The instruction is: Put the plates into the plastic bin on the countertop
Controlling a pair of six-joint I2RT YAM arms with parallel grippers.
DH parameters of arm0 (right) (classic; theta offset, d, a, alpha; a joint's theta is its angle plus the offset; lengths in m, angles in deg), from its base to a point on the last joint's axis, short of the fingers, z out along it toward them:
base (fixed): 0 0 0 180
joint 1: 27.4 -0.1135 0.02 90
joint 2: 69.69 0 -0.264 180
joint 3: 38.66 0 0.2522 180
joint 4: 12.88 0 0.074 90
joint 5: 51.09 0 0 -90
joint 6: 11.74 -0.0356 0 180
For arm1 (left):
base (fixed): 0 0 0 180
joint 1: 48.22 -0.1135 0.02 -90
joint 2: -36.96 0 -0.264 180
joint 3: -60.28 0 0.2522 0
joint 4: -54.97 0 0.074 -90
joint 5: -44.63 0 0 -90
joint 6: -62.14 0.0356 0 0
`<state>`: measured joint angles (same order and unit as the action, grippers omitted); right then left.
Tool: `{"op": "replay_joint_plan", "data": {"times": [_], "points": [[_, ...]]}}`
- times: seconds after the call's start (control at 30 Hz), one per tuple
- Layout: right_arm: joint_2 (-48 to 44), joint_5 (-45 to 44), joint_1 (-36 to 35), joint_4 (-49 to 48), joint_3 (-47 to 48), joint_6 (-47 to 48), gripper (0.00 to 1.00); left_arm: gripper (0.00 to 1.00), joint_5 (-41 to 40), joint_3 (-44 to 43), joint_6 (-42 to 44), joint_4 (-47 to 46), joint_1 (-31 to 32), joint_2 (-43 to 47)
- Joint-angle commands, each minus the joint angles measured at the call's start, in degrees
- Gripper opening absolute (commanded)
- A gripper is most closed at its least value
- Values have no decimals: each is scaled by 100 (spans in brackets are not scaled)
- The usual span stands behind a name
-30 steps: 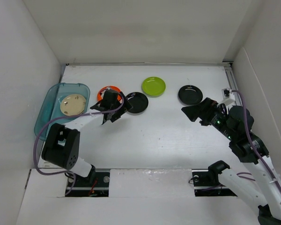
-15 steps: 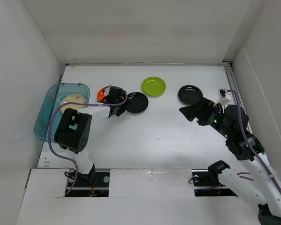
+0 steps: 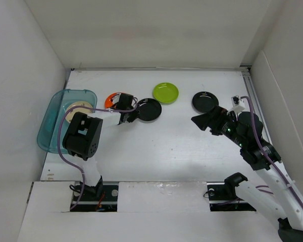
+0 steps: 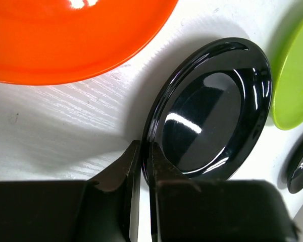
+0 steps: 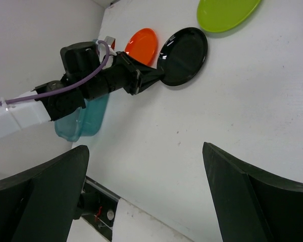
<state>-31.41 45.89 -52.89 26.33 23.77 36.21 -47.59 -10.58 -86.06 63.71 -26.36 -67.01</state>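
Observation:
I will lift the glossy black plate over the cream plate [image 3: 77, 109], lower it and let go, because the cream plate is to the left of my left gripper in the top view, beyond the bin's side.
My left gripper [image 3: 128, 116] [image 4: 145, 151] is shut on the near-left rim of a glossy black plate [image 3: 148, 110] [image 4: 212, 116] that lies on the white countertop [image 3: 166, 146]. An orange plate [image 3: 112, 98] [image 4: 76, 35] sits just left of it. A lime green plate [image 3: 165, 93] lies behind it, and a second black plate [image 3: 205, 102] farther right. The teal plastic bin [image 3: 49, 116] stands at the left with a cream plate [image 3: 77, 109] inside. My right gripper [image 3: 202, 121] [image 5: 145, 148] hovers open near the second black plate, with nothing between its fingers.
White walls close in the countertop on the left, back and right. The left arm's cable [image 3: 60, 131] loops over the bin's near side. The arm bases and their mounts [image 3: 156, 194] sit along the front edge.
The left gripper moved up to the black plate's rim and went from open to shut on it. The right arm shifted slightly left and stayed open.

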Motion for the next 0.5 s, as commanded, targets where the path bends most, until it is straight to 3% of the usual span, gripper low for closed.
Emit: {"op": "replay_joint_plan", "data": {"times": [0.0,0.07,0.2,0.33,0.43,0.47], "points": [[-40,75,36,-339,3,-15,100,0,-112,-221,19,588,-42,-98],[-40,75,36,-339,3,-15,100,0,-287,-275,80,1018,-42,86],[-40,75,36,-339,3,-15,99,0,-525,-275,202,1239,10,1391],[-40,75,36,-287,3,-15,99,0,-473,-942,633,2038,-296,2141],[-92,127,36,-286,55,38,99,0,-412,-1110,695,2460,-963,2633],[-93,128,36,-286,55,38,99,0,-333,-971,748,2462,-1470,2749]]}}
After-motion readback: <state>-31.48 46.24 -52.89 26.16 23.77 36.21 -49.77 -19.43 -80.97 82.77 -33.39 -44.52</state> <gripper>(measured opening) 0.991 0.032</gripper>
